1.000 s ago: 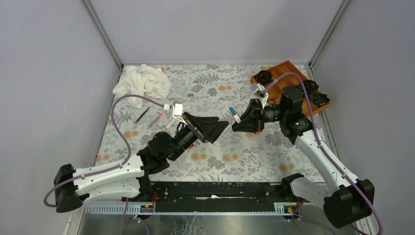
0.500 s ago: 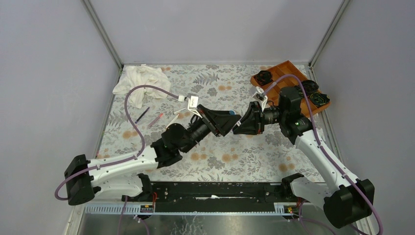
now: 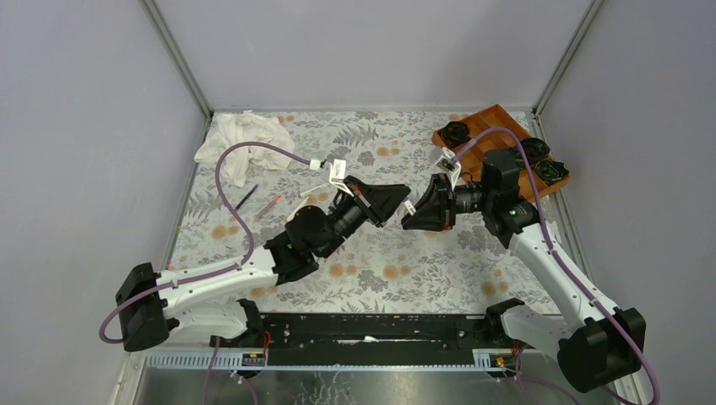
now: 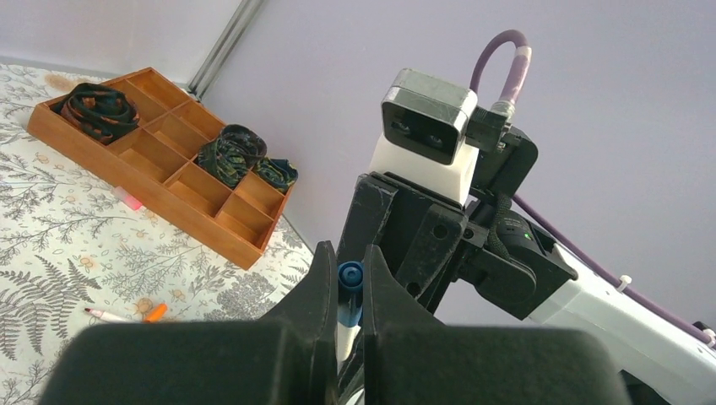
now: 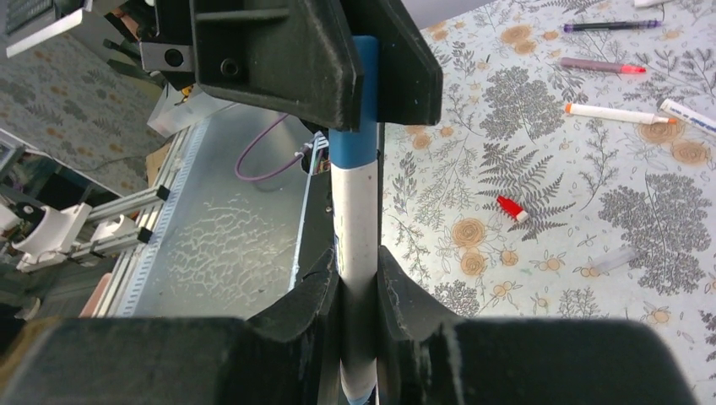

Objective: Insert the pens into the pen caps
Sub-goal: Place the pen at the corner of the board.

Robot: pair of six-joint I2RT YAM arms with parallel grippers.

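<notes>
The right gripper moves outward and down next and releases the pen on bare cloth beside the wooden tray, since that lies below and outward of it.
My right gripper (image 5: 358, 266) is shut on the white barrel of a pen (image 5: 356, 221) and holds it above the table. The pen's far end carries a blue pen cap (image 5: 353, 145). My left gripper (image 4: 349, 257) is shut on that blue pen cap (image 4: 350, 278), its fingers (image 5: 287, 59) clamped on either side. From above, the two grippers meet tip to tip, left gripper (image 3: 395, 199) against right gripper (image 3: 417, 211). More pens (image 5: 606, 111) lie on the cloth, with a red cap (image 5: 509, 208), an orange cap (image 4: 154, 313) and a pink cap (image 4: 128, 199) loose.
A wooden compartment tray (image 3: 498, 115) with black rosettes (image 3: 456, 131) stands at the back right. A crumpled white cloth (image 3: 245, 139) lies at the back left. A dark pen (image 3: 246, 198) and a pink pen (image 3: 268, 205) lie near the left edge.
My left arm has swung right to the pen held by the right gripper, and its open jaws have shut on the blue cap. The right arm has stayed still.
</notes>
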